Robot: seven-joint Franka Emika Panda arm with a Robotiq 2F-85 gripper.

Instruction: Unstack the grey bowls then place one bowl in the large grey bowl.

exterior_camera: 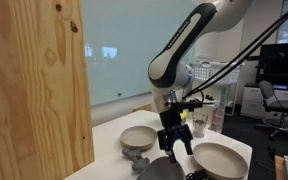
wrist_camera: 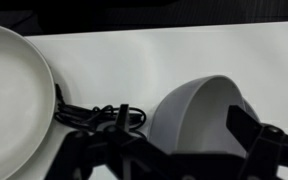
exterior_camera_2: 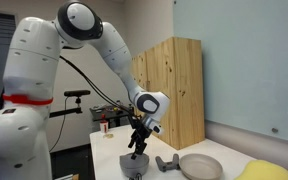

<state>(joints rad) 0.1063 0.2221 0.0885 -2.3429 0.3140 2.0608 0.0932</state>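
I need to lower my gripper onto the dark grey bowl's side beside the cable, with one finger inside that bowl's rim and one finger outside it.
A grey bowl stands at the near table edge; it also shows in an exterior view. I cannot tell whether it is one bowl or two stacked. My gripper hangs just above it with fingers spread, as the exterior view also shows. In the wrist view the grey bowl lies between the open fingers of the gripper, the right finger over its rim. The large light taupe-grey bowl stands behind, apart from the gripper.
A wide beige bowl stands to one side and shows in the wrist view and in an exterior view. A dark cable-like object lies between it and the grey bowl. A tall wooden cabinet borders the table.
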